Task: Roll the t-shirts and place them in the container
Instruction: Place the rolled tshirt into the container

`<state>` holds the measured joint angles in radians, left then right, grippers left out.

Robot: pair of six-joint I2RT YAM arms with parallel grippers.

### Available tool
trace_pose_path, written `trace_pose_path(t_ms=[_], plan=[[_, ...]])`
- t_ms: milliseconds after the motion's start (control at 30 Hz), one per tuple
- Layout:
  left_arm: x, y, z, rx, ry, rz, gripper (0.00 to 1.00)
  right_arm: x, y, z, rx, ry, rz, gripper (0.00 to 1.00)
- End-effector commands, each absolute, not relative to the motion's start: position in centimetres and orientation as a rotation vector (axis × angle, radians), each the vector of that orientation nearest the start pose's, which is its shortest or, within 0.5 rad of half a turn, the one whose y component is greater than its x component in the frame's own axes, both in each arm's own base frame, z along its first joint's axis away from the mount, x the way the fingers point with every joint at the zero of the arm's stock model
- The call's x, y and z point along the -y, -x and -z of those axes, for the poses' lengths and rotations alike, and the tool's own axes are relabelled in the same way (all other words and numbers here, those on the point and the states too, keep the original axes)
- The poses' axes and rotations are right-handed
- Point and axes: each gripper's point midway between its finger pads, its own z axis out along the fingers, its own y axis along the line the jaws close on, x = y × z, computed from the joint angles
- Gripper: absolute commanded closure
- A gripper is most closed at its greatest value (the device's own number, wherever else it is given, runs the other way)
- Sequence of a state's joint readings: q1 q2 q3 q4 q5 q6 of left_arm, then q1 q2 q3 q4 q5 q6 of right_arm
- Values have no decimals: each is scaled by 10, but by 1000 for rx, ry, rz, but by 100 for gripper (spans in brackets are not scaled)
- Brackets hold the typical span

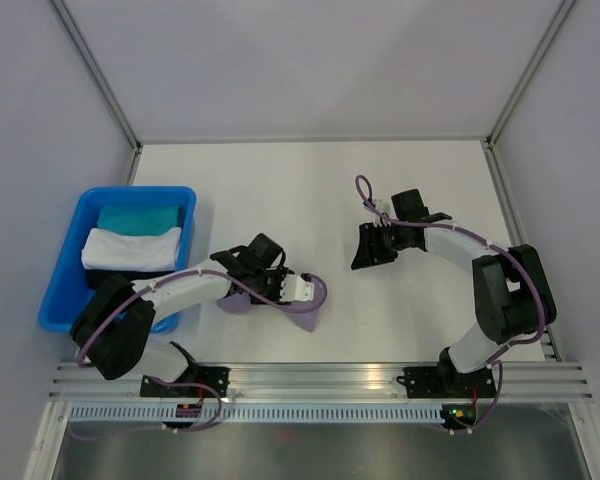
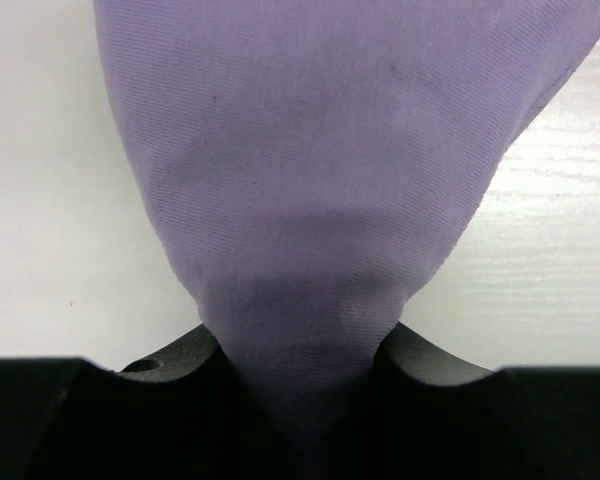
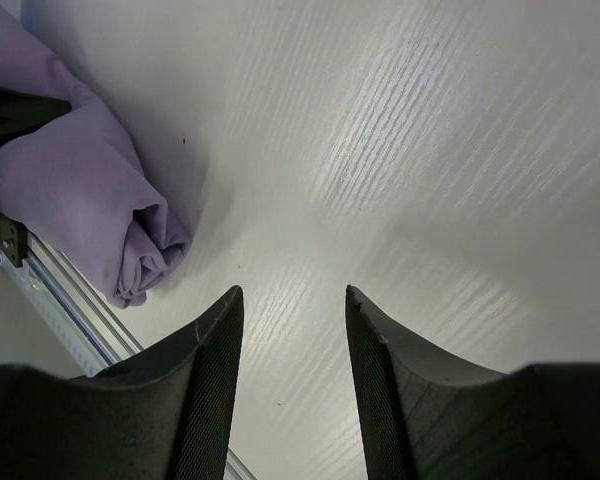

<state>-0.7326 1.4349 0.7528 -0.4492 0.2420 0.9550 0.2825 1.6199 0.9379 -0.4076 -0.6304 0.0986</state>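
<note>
My left gripper will next lift over and go down into the blue bin's near end (image 1: 77, 288), to its left in the top view. It will then let go beside the folded cloths.
The lavender t-shirt (image 1: 310, 300) hangs bunched from my left gripper above the white table near the front edge, partly hidden under my left wrist. My left gripper (image 1: 270, 290) is shut on the t-shirt; in the left wrist view the lavender fabric (image 2: 330, 170) fills the frame and is pinched between the black jaws. In the right wrist view the rolled end of the t-shirt (image 3: 90, 190) shows at the left. My right gripper (image 1: 372, 248) is open and empty over the bare table, well right of the t-shirt, its fingers (image 3: 205, 380) apart.
A blue bin (image 1: 65, 290) at the left holds a folded teal cloth (image 1: 140, 217) and a folded white cloth (image 1: 130, 248). An aluminium rail (image 1: 320, 378) runs along the front edge. Grey walls enclose the table.
</note>
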Motion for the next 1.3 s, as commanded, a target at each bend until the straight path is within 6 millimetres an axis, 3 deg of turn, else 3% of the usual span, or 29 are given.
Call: trace_pose_path(t_ms=[0,433,500,533,567,633,733,867,900,967,1033,1067,1167,1267], plan=[[208,-227,-54,2291,2836,-344,98,-194,-293,-79,-2527,474,-937,49],[206,-246,-105,2249,3056,-376,98,-194,-296,-79,-2515,479,-928,49],[204,-256,-126,2273,3070,-369,98,-194,-296,-78,-2515,482,-927,49],[199,-248,-128,2263,3026,-427,98,-194,-297,-79,-2514,480,-926,49],[195,-261,-150,2284,3060,-388,98,-193,-298,-78,-2512,479,-926,49],[185,-266,-168,2286,3071,-359,98,-196,-302,-80,-2498,476,-929,49],[153,-273,-203,2280,3083,-197,98,-200,-310,-84,-2466,467,-951,49],[92,-265,-237,2336,2969,-43,98,-206,-317,-88,-2441,463,-972,49],[78,-254,-235,2295,2935,-58,98,-206,-318,-87,-2442,466,-973,49],[40,-251,-241,2406,2809,35,98,-208,-321,-89,-2434,474,-977,49],[11,-244,-238,2421,2743,84,98,-209,-325,-90,-2426,478,-977,49],[-13,-241,-234,2466,2679,136,98,-210,-326,-89,-2426,480,-978,49],[-54,-231,-219,2546,2564,192,98,-215,-331,-95,-2411,495,-983,49],[-82,-224,-203,2609,2471,246,98,-221,-335,-101,-2401,516,-980,48]])
